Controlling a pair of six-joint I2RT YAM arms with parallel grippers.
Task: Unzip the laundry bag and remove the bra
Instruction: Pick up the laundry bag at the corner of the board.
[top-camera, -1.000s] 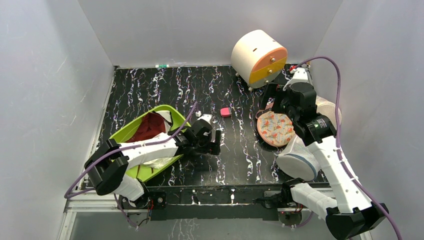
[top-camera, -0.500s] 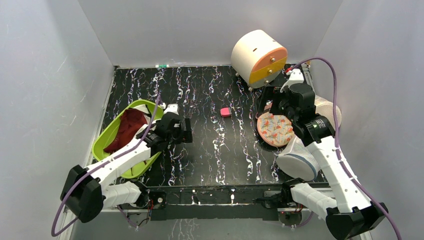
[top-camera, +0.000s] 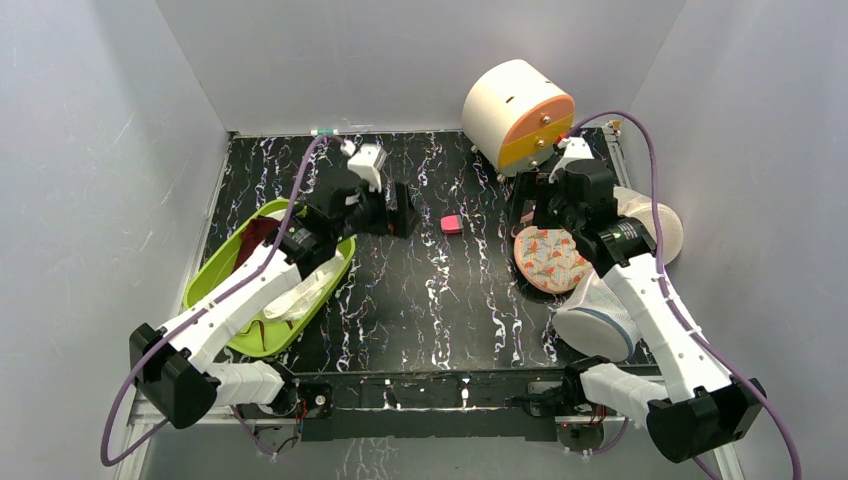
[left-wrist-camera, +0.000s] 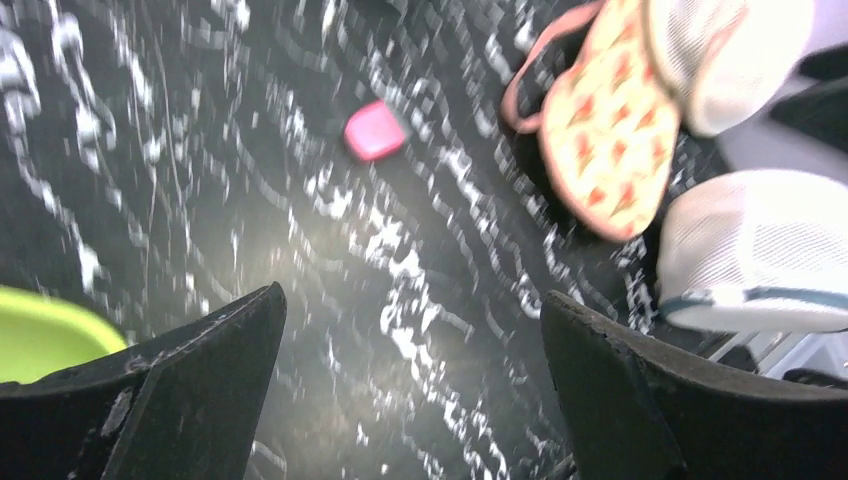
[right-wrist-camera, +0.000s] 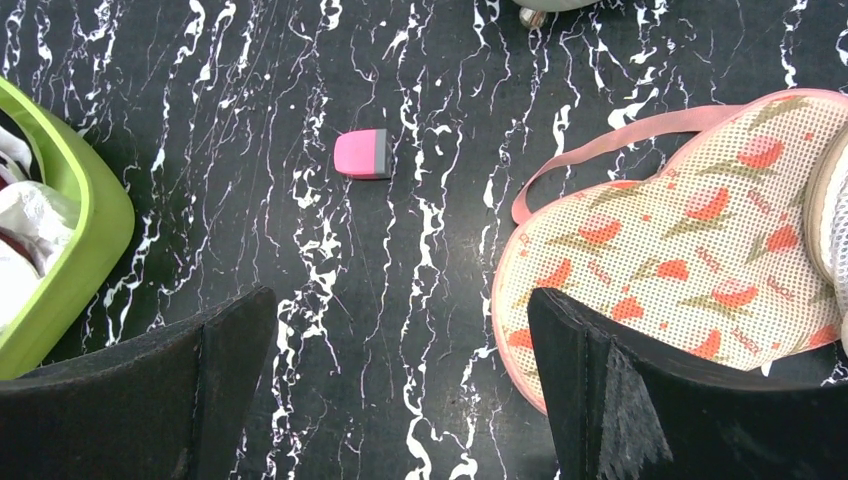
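The robot's right gripper should swing back past the orange floral piece, turn and lower onto the domed white mesh bag's far end (top-camera: 592, 288), because soft mesh bulges there.
The laundry bag (top-camera: 657, 224), a soft white mesh pouch, lies at the far right behind my right arm; it also shows in the left wrist view as the laundry bag (left-wrist-camera: 722, 58). The bra is hidden in every view. My left gripper (top-camera: 398, 214) hangs open above the bare table between the green tray and a pink block; its empty jaws stand wide in the left wrist view (left-wrist-camera: 410, 296). My right gripper (top-camera: 522, 206) is open too, over the table just left of the orange floral piece, and the right wrist view (right-wrist-camera: 400, 296) shows it empty.
A green tray (top-camera: 205, 298) at the left holds a dark maroon garment (top-camera: 257, 238) and crumpled white material (top-camera: 298, 295). A small pink block (top-camera: 452, 223) lies mid-table. The orange floral piece (top-camera: 551, 258) and a domed white mesh bag with a bluish rim (top-camera: 594, 316) lie right. A white-and-orange drum (top-camera: 517, 116) stands at the back.
My left arm has risen from the tray's front edge and swung toward the back, uncovering the tray, which sits a little further left. My right gripper has edged slightly left.
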